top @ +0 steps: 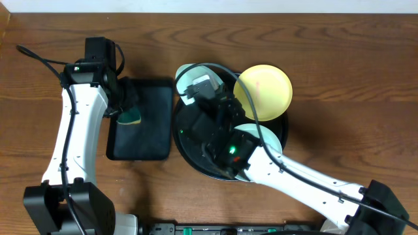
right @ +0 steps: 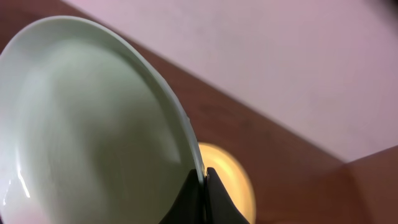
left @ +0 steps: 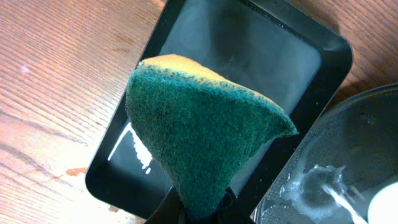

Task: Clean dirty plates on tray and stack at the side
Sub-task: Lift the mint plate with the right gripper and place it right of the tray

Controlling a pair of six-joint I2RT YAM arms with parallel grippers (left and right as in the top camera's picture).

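My right gripper will carry the plate past the yellow plate (top: 263, 90), lower it and release it, as bare wooden table lies to the right of the round black tray and the yellow plate in the overhead view.
My right gripper (top: 191, 87) is shut on the rim of a pale mint-blue plate (top: 185, 76) and holds it tilted up over the far left of the round black tray (top: 186, 140). In the right wrist view the jaws (right: 204, 180) pinch that plate's (right: 93, 124) edge. The pale yellow plate (top: 263, 90) lies at the tray's far right rim and shows behind the jaws in the right wrist view (right: 233, 180). A second mint-blue plate (top: 266, 139) lies in the tray, partly under my right arm. My left gripper (top: 127, 112) is shut on a green sponge (left: 199, 124).
A smaller black rectangular tray (top: 147, 127) lies left of the round tray, under the sponge; its wet bottom shows in the left wrist view (left: 249, 50). The round tray's wet floor (left: 348, 155) shows at that view's right. Bare wooden table lies all round.
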